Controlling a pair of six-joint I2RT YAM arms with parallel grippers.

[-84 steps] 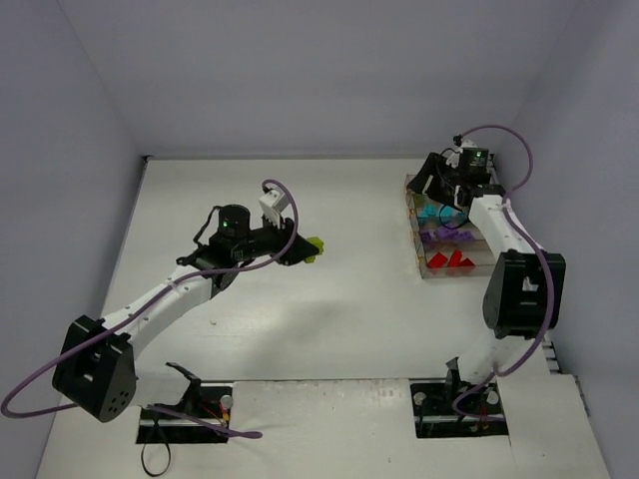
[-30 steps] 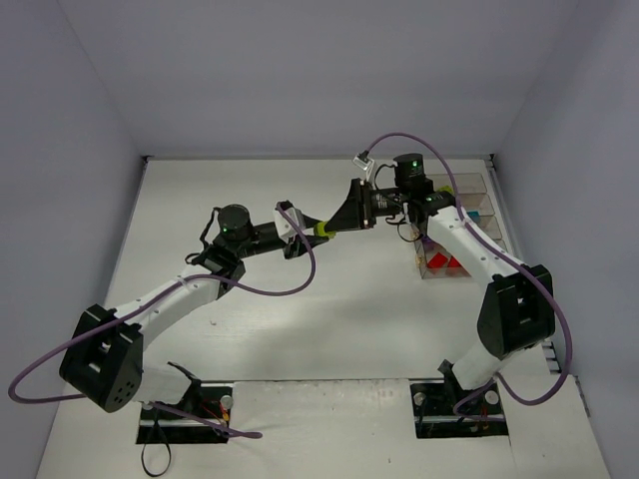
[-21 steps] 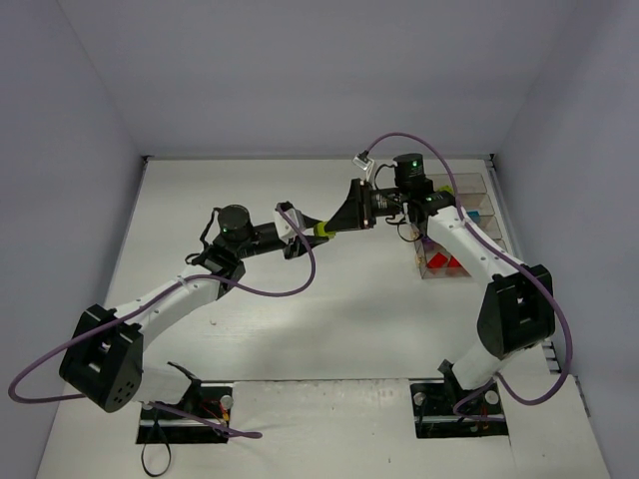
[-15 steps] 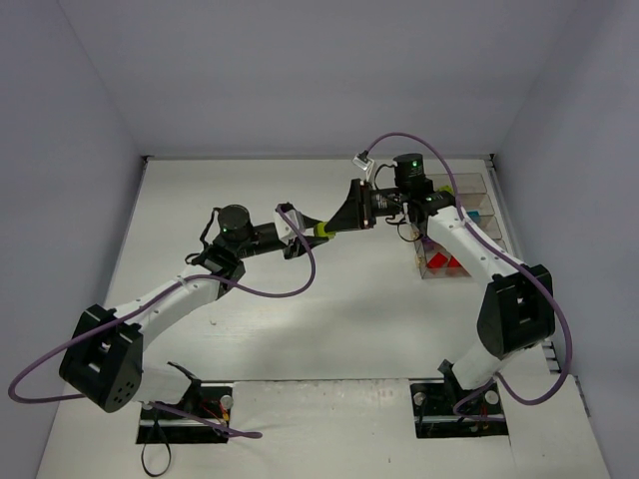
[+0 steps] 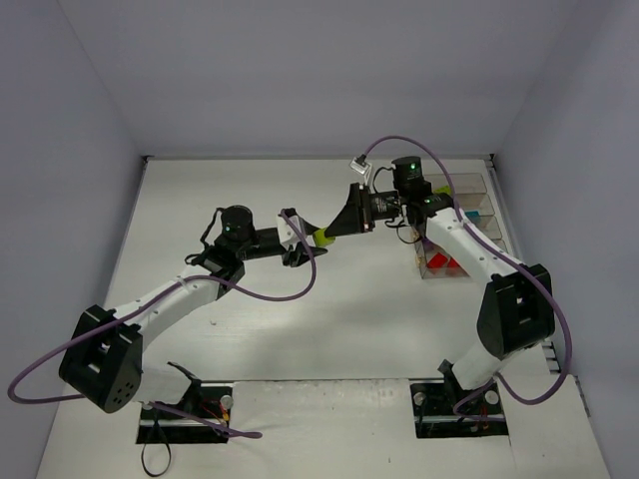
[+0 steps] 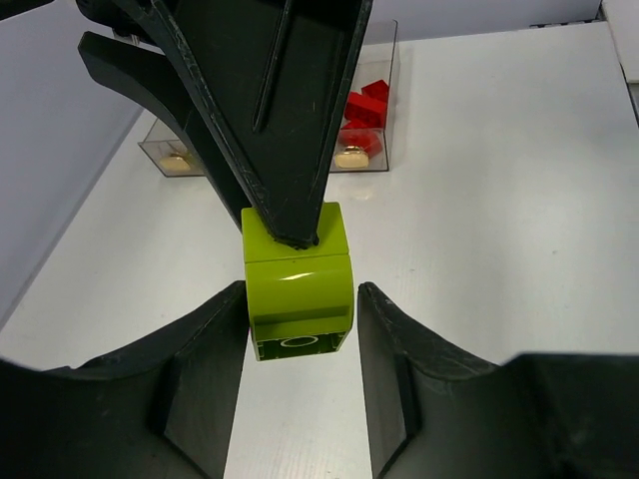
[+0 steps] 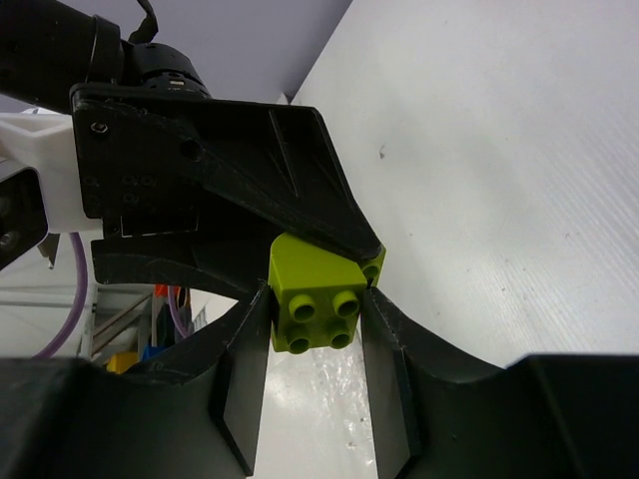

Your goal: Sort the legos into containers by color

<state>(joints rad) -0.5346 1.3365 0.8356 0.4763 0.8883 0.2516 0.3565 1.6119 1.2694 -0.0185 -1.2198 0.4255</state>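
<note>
The robot's right gripper will swing outward and to the right in the top view, tilt down over the farthest bin (image 5: 441,187) and let go of its lego, because lime green shows there.
A lime green lego (image 5: 321,237) hangs above the mid table, where my two grippers meet tip to tip. My right gripper (image 5: 333,230) is shut on it: in the right wrist view (image 7: 315,299) both fingers press the sides of the studded lego (image 7: 315,304). My left gripper (image 5: 308,241) flanks the lego's other end. In the left wrist view (image 6: 302,304) a thin gap shows beside the lego (image 6: 300,294), so that gripper is slightly open. The containers (image 5: 471,190) stand at the right and hold red legos (image 5: 446,263) and teal ones (image 5: 471,215).
The row of bins also shows in the left wrist view (image 6: 387,90), beyond the lego, with red legos (image 6: 361,105) in one. The side walls are close on the left and right. Both arms stretch toward the table's centre, with purple cables looping over them.
The left arm held the lime lego almost still and the right arm swung from the bins to meet it. In the last half second the lego and both tips dipped slightly.
</note>
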